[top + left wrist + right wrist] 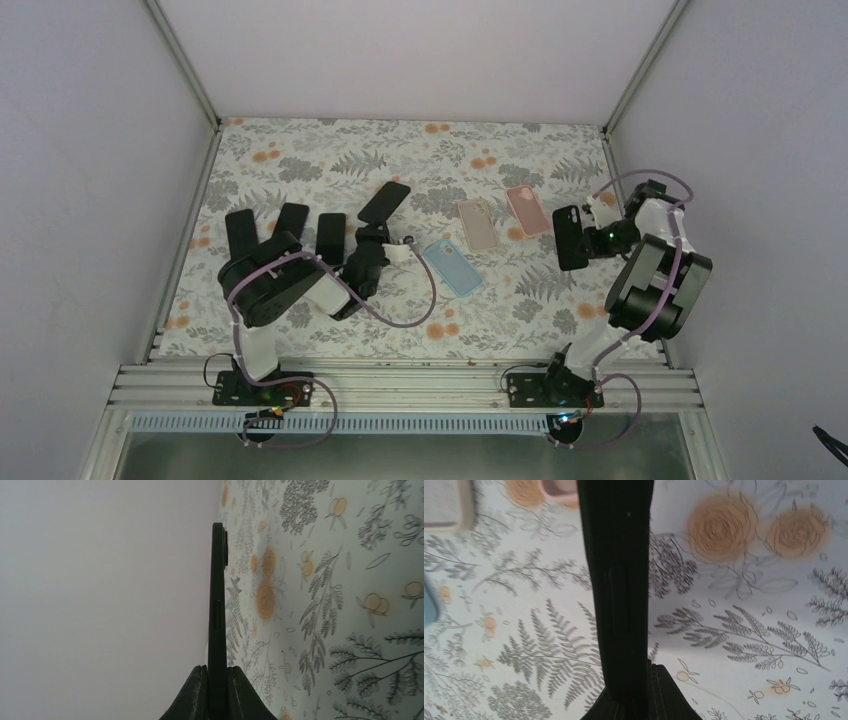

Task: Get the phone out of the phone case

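Note:
I will lower the thicker black phone case point(570, 237) with my right gripper onto the clear patch of bare floral tabletop below, beside the pink case, and let go of it.
My left gripper point(372, 232) is shut on the lower end of a slim black phone point(385, 202) and holds it above the floral table. In the left wrist view the phone point(217, 605) stands edge-on between my fingertips point(197, 690), camera bump to the right. My right gripper point(585, 240) at the right is shut on a thicker black phone case point(570, 237), held upright with its camera cutout at the top. In the right wrist view the case point(616, 580) fills the middle, clamped at its lower end. I cannot tell whether anything is inside it.
Three black phones point(290, 222) lie side by side at the left. A blue case point(452, 267), a beige case point(478, 222) and a pink case point(526, 210) lie flat in the middle. White walls enclose the table.

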Controlling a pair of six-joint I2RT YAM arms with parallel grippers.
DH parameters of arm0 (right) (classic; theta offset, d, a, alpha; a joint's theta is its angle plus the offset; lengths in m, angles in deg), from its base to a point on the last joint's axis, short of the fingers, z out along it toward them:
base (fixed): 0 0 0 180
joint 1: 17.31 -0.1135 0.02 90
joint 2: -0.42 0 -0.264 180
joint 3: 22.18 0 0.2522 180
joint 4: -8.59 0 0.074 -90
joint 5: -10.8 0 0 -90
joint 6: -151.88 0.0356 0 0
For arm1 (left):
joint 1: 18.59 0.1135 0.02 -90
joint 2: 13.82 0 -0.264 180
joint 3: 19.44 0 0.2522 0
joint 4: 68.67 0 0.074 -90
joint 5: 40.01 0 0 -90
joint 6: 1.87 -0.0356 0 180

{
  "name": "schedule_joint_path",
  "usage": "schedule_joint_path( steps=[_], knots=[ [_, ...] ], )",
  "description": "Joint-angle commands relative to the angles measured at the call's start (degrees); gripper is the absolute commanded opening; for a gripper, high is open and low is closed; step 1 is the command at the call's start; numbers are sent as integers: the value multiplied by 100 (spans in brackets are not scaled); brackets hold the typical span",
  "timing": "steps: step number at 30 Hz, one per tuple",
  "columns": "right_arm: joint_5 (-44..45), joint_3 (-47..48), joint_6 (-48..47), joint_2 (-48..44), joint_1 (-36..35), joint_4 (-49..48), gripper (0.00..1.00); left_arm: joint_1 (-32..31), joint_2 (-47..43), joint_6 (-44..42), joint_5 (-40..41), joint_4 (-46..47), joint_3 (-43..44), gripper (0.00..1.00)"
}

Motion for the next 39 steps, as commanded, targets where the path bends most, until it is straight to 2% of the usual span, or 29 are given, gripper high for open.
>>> schedule_joint_path(
  steps=[1, 3, 5, 11, 15, 20, 24, 26, 29, 31, 32, 33, 36, 39],
  knots=[
    [74, -143, -368, 354, 283, -81, 4, -104, 142, -69, 101, 656, 46, 3],
    [131, -193, -366, 484, 342, -183, 4, -118, 208, -79, 56, 607, 55, 4],
    [211, -242, -360, 580, 393, -273, 4, -141, 233, -26, -29, 423, 67, 10],
    [371, -277, -300, 662, 527, -483, 19, -200, 242, 136, -299, -26, 130, 20],
    [493, -254, -315, 695, 577, -527, 22, -265, 150, 373, -611, -831, 181, 28],
    [715, -201, -311, 693, 593, -577, 37, -449, 9, 640, -851, -1470, 135, 48],
    [798, -145, -343, 684, 597, -522, 46, -577, -11, 966, -945, -2201, 314, 55],
    [864, -135, -351, 636, 597, -519, 54, -641, -80, 1014, -1067, -2372, 306, 63],
    [1146, -124, -345, 363, 597, -614, 67, -737, -510, 1378, -1491, -3251, 416, 79],
    [1188, -2, -340, 135, 589, -570, 82, -759, -811, 1770, -1978, -4259, 752, 88],
    [1145, 115, -321, 26, 576, -513, 94, -756, -947, 1954, -2321, -4813, 985, 94],
    [1054, 251, -314, -160, 554, -418, 99, -754, -1055, 2147, -2674, -5372, 1323, 100],
    [515, 889, -328, -543, 392, 137, 100, -744, -1225, 2577, -3796, -6885, 2144, 100],
    [-321, 1758, -224, -809, 160, 655, 100, -536, -1374, 2710, -4439, -7501, 2555, 100]
  ],
)
